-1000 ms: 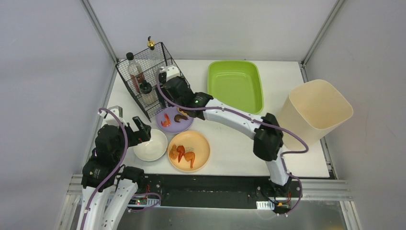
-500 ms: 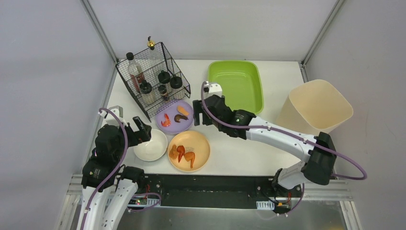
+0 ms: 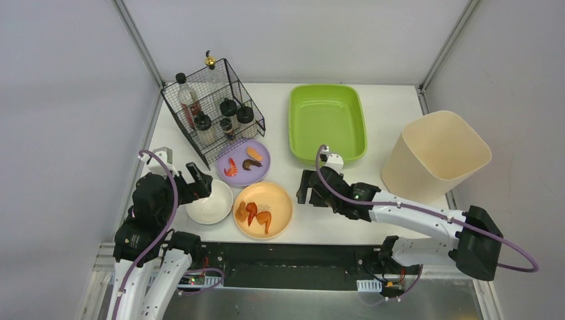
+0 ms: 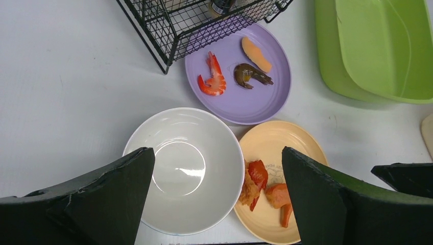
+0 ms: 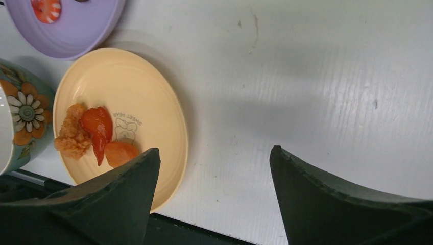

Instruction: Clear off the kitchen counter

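Note:
I should next move my right gripper down and to the left in the top view, onto the peach plate's food-free rim [image 3: 290, 209] [image 5: 184, 152], because it lies below my gripper on that side.
The white kitchen counter [image 3: 400, 220] carries a white bowl [image 3: 209, 201], a peach plate [image 3: 276, 199] with fried food pieces, and a purple plate [image 3: 241, 177] with shrimp pieces. My left gripper [image 3: 196, 183] is open and empty, hovering over the bowl [image 4: 184, 168], with the peach plate [image 4: 286, 143] to the right and the purple plate [image 4: 245, 104] beyond. My right gripper [image 3: 308, 189] is open and empty above bare counter just right of the peach plate [image 5: 148, 107]. The right wrist view also shows the bowl's floral outside [image 5: 20, 117].
A black wire rack [image 3: 213, 110] with bottles stands at the back left, touching the purple plate's far edge. A lime-green tray [image 3: 326, 120] lies at the back centre. A tall cream bin [image 3: 436, 157] stands at the right edge.
My right arm has pulled back from the wire rack, moving toward the near right to beside the peach plate. The left arm has not moved.

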Controlling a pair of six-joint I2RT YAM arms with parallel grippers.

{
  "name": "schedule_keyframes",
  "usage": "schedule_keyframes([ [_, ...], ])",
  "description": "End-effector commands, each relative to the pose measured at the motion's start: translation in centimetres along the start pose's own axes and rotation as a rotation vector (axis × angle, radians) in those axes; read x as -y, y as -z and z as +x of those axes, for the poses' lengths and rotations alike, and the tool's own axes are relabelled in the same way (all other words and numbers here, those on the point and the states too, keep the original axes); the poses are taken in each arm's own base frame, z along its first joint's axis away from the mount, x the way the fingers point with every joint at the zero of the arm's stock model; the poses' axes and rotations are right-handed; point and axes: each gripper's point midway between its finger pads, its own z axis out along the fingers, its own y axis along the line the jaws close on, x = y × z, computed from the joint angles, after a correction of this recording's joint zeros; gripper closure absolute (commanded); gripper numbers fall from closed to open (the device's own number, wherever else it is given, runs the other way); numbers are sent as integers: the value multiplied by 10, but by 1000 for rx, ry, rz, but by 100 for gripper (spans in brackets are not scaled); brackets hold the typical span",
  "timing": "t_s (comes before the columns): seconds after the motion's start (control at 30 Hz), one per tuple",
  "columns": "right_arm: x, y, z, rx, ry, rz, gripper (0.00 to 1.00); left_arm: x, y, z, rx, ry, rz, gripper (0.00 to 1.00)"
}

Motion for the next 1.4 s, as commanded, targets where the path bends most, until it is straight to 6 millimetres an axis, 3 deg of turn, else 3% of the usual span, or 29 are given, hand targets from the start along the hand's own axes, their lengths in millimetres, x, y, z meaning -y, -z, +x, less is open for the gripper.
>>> schedule_keyframes([
  [0.0,-12,1,11,-17,-162,-85,19,4,0,-3,-4,17,15,0],
  [0.43,-37,-41,51,-127,-298,-176,20,3,-2,-2,-9,18,6,0],
  [0.8,-38,-65,83,-215,-306,-153,30,2,-3,-1,-14,17,1,0],
  [1.1,-31,-75,110,-285,-304,-132,63,4,-4,-1,-23,17,5,0],
  [1.37,-25,-76,114,-293,-284,-104,97,4,-3,-1,-20,16,10,0],
])
